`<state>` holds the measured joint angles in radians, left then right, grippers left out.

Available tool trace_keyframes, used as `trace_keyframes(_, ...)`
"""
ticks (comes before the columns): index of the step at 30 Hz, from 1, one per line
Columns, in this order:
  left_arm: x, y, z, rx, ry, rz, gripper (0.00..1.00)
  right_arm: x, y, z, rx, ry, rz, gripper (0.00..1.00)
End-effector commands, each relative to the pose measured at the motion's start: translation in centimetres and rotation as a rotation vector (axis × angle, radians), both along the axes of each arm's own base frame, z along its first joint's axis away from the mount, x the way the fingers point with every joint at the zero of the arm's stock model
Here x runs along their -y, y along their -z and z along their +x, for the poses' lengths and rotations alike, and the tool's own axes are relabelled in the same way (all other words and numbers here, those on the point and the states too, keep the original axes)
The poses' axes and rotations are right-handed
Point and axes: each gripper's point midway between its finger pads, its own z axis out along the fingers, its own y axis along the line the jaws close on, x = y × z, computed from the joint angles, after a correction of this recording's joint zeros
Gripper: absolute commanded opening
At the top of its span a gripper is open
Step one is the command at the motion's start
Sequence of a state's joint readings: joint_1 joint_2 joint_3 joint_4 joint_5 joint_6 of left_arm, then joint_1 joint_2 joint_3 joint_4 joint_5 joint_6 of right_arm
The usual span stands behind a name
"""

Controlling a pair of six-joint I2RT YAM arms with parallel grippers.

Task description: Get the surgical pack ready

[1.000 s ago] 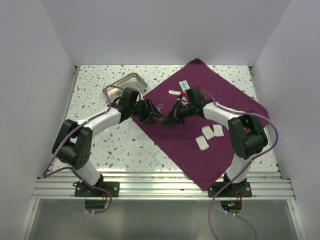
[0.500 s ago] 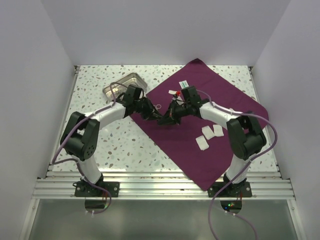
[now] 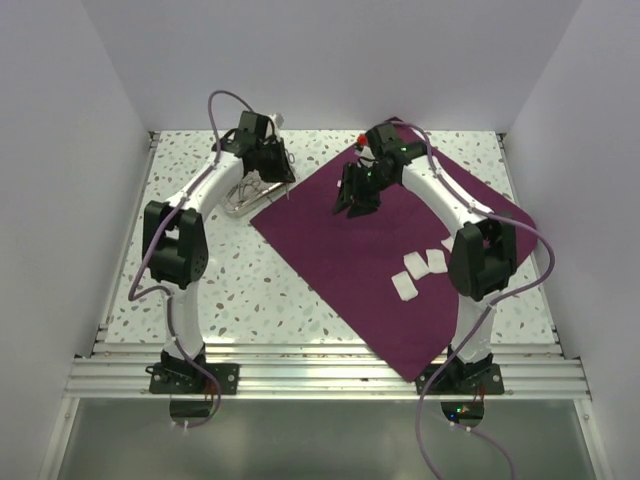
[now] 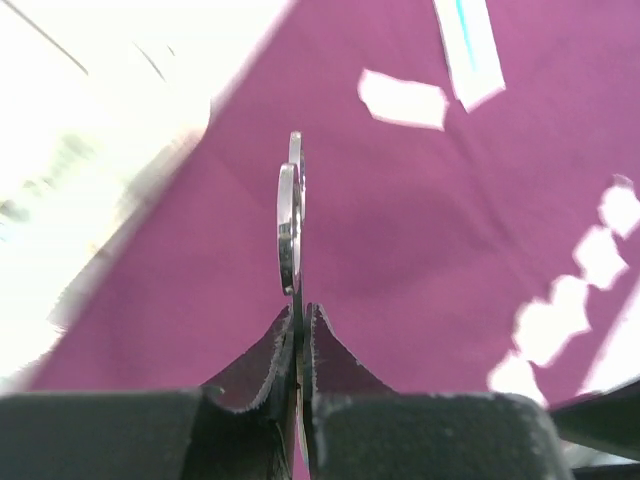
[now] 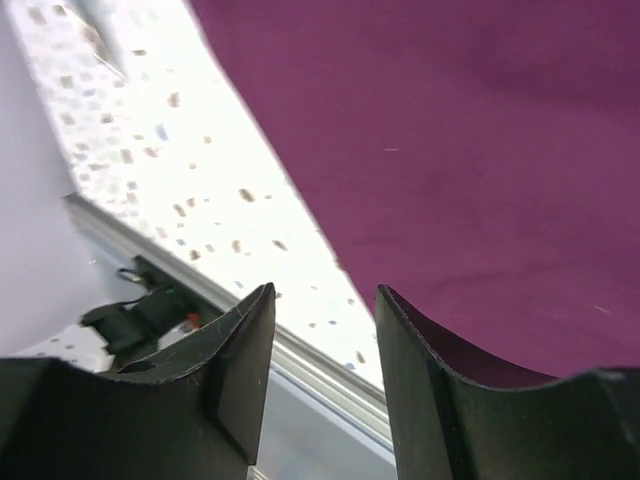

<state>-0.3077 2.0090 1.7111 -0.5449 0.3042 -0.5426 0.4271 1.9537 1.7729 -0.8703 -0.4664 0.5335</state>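
My left gripper will move from the cloth's corner over the steel tray [image 3: 249, 193] [image 4: 85, 185] and go down, because the instrument it holds is still hanging above the cloth.
The plum-purple cloth [image 3: 400, 240] lies as a diamond on the speckled table. My left gripper [image 3: 275, 175] hangs above the cloth's left corner, next to the steel tray [image 3: 238, 197], which the arm partly hides. In the left wrist view that gripper [image 4: 303, 312] is shut on a thin silver instrument [image 4: 288, 220], seen edge-on over the cloth [image 4: 420, 230]. My right gripper [image 3: 352, 205] hovers over the cloth's far part. In the right wrist view it [image 5: 322, 292] is open with nothing between its fingers. White gauze pads [image 3: 420, 268] lie on the cloth at the right.
Two small white packets [image 4: 403, 100], one with a teal stripe [image 4: 470, 50], rest on the cloth's far part. The gauze pads [image 4: 565, 300] show at the right of the left wrist view. White walls close in the table. An aluminium rail [image 3: 320, 375] runs along the near edge.
The grippers met over the cloth's middle. The left one shut on the silver instrument and carried it far-left toward the tray. The right one let go, opened and drew back toward the far side.
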Motion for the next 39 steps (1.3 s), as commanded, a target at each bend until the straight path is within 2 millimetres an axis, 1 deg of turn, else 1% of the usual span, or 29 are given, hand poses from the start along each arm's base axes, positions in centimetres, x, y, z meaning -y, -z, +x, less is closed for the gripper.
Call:
trace_keyframes(1, -5.4, 0.4, 3.7, 0.097, 0.115, 0.253, 0.0, 3.6, 2.8, -0.5, -0.052, -0.027, -0.173, 0.49)
trace_keyframes(2, -6.2, 0.6, 4.4, 0.1, 0.123, 0.288, 0.0, 3.7, 3.1, -0.2, -0.049, -0.033, -0.178, 0.49)
trace_keyframes(3, -7.2, -0.6, 6.0, 0.145, 0.116, 0.321, 0.0, 3.6, 3.5, 0.3, -0.053, -0.036, -0.178, 0.49)
trace_keyframes(4, -8.0, 1.1, 6.3, 0.127, 0.159, 0.377, 0.0, 3.5, 3.9, 0.7, -0.054, -0.04, -0.177, 0.49)
trace_keyframes(6, -9.4, 1.4, 7.5, 0.153, 0.168, 0.456, 0.0, 3.2, 4.3, 1.5, -0.047, -0.053, -0.181, 0.49)
trace_keyframes(8, -10.4, 2.7, 8.1, 0.141, 0.162, 0.475, 0.0, 3.1, 4.6, 2.0, -0.042, -0.055, -0.194, 0.49)
trace_keyframes(9, -11.3, 3.1, 8.4, 0.139, 0.157, 0.498, 0.0, 3.2, 4.5, 2.5, -0.031, -0.054, -0.199, 0.49)
trace_keyframes(10, -11.9, 4.3, 8.5, 0.122, 0.163, 0.535, 0.0, 3.3, 4.8, 2.6, -0.038, -0.055, -0.209, 0.49)
trace_keyframes(12, -12.7, 5.5, 8.7, 0.105, 0.16, 0.583, 0.0, 3.6, 4.9, 2.6, -0.036, -0.069, -0.227, 0.49)
trace_keyframes(17, -14.0, 6.8, 8.2, 0.075, 0.138, 0.644, 0.0, 4.4, 5.7, 2.2, -0.05, -0.075, -0.248, 0.49)
trace_keyframes(18, -14.5, 7.4, 7.8, 0.062, 0.136, 0.672, 0.0, 4.7, 5.8, 2.3, -0.055, -0.067, -0.247, 0.49)
trace_keyframes(21, -15.2, 8.1, 7.3, 0.035, 0.127, 0.705, 0.0, 4.9, 5.6, 2.4, -0.056, -0.059, -0.24, 0.49)
trace_keyframes(23, -15.5, 8.2, 7.1, 0.03, 0.121, 0.718, 0.08, 5.1, 5.4, 2.6, -0.052, -0.051, -0.236, 0.49)
trace_keyframes(24, -15.5, 8.0, 7.1, 0.035, 0.121, 0.72, 0.18, 5.2, 5.3, 2.6, -0.052, -0.049, -0.237, 0.5)
trace_keyframes(25, -15.5, 8.0, 7.1, 0.033, 0.12, 0.717, 0.21, 5.3, 5.2, 2.4, -0.057, -0.045, -0.242, 0.5)
trace_keyframes(26, -15.4, 8.0, 7.0, 0.03, 0.117, 0.712, 0.25, 6.0, 5.3, 2.3, -0.055, -0.034, -0.274, 0.49)
trace_keyframes(27, -15.1, 7.5, 6.8, 0.032, 0.117, 0.687, 0.31, 6.6, 5.0, 2.3, -0.046, -0.022, -0.297, 0.5)
trace_keyframes(28, -14.9, 7.2, 6.7, 0.035, 0.114, 0.679, 0.34, 7.3, 5.0, 1.6, -0.065, -0.011, -0.333, 0.5)
trace_keyframes(29, -14.7, 6.7, 6.3, 0.041, 0.106, 0.671, 0.36, 9.0, 5.0, 1.3, -0.063, 0.014, -0.399, 0.5)
trace_keyframes(30, -14.7, 6.3, 6.1, 0.044, 0.099, 0.668, 0.38, 9.9, 5.0, 0.8, -0.069, 0.026, -0.43, 0.5)
trace_keyframes(31, -14.6, 5.9, 5.9, 0.047, 0.093, 0.663, 0.38, 10.9, 5.2, 0.3, -0.085, 0.053, -0.468, 0.49)
trace_keyframes(32, -14.8, 6.0, 5.3, 0.035, 0.089, 0.664, 0.39, 12.3, 5.9, -0.9, -0.116, 0.076, -0.498, 0.49)
trace_keyframes(33, -14.9, 4.2, 5.1, 0.063, 0.068, 0.658, 0.39, 13.2, 4.9, -1.4, -0.092, 0.105, -0.497, 0.49)
trace_keyframes(34, -14.9, 3.4, 4.8, 0.067, 0.038, 0.646, 0.39, 13.5, 4.7, -1.6, -0.083, 0.144, -0.484, 0.5)
trace_keyframes(35, -14.9, 2.0, 4.3, 0.086, 0.008, 0.63, 0.4, 14.5, 4.9, -2.8, -0.101, 0.191, -0.461, 0.5)
trace_keyframes(36, -14.9, 1.3, 4.0, 0.095, -0.005, 0.62, 0.4, 15.3, 6.1, -3.9, -0.15, 0.195, -0.478, 0.5)
trace_keyframes(37, -14.9, 0.5, 3.8, 0.104, -0.023, 0.608, 0.41, 15.6, 6.1, -5.3, -0.158, 0.22, -0.443, 0.5)
trace_keyframes(38, -14.6, -1.0, 3.1, 0.12, -0.04, 0.574, 0.41, 16.2, 6.3, -5.9, -0.172, 0.244, -0.423, 0.51)
trace_keyframes(39, -14.2, -1.6, 2.7, 0.127, -0.043, 0.55, 0.42, 16.4, 6.3, -6.6, -0.176, 0.256, -0.404, 0.51)
